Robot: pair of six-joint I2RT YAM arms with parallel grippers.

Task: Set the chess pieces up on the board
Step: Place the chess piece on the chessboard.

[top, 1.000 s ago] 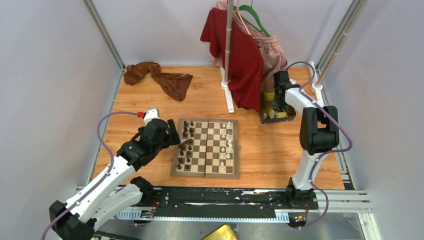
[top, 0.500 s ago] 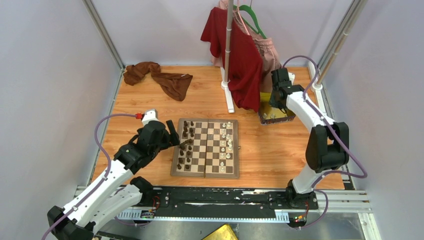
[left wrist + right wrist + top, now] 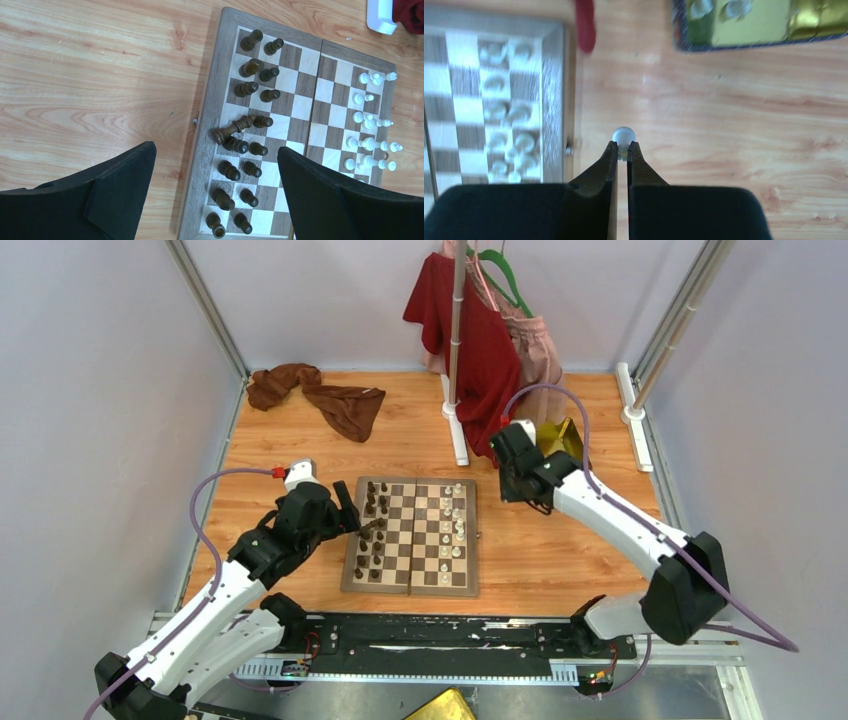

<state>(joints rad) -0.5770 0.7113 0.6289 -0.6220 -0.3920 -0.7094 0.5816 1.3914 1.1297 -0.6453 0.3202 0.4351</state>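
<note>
I will next swing my right gripper back toward my base, then lower and release at the empty near corner square (image 3: 459,579) beside the white pieces.
The board (image 3: 412,562) lies in the middle of the table. Dark chess pieces (image 3: 375,530) stand on its left half and white ones (image 3: 455,525) along its right side. One dark piece (image 3: 232,131) lies toppled by the left border. My left gripper (image 3: 347,512) hovers open over the board's left edge, and the left wrist view shows nothing between its fingers (image 3: 120,190). My right gripper (image 3: 512,490) hangs above bare table just right of the board. It is shut on a white chess piece (image 3: 623,136), whose round base shows past the tips.
A gold tray (image 3: 562,432) sits behind my right arm; the right wrist view shows white pieces (image 3: 701,7) in it. A clothes stand with a red garment (image 3: 480,340) rises behind the board. A brown cloth (image 3: 320,395) lies at the back left.
My right arm has swung from the gold tray at the back right toward the board's right side, gripper still shut. The left arm has barely moved.
</note>
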